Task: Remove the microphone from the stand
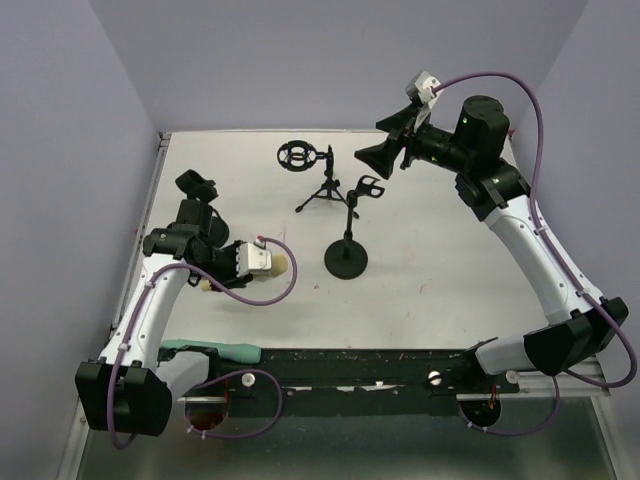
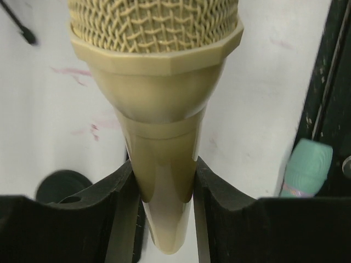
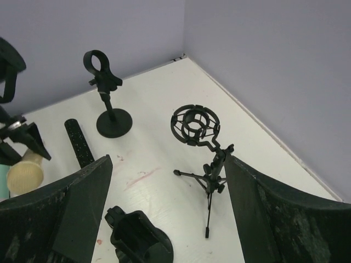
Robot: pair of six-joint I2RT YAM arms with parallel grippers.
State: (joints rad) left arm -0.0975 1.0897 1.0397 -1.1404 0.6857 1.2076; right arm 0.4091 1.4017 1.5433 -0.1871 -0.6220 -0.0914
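My left gripper comes down and back to the bare tabletop beside the teal microphone and releases next, as the beige microphone is already clear of the stand.
A beige microphone with a mesh head is clamped by its handle between the black fingers of my left gripper, low over the left half of the table. It is clear of the round-base stand, which is at the table's centre. The stand's clip holds nothing. My right gripper hangs open, raised above the back of the table, with nothing between its fingers.
A tripod stand with an empty shock mount stands at the back centre. Another round-base stand with a ring clip is beyond the left arm. A teal microphone lies by the black front rail.
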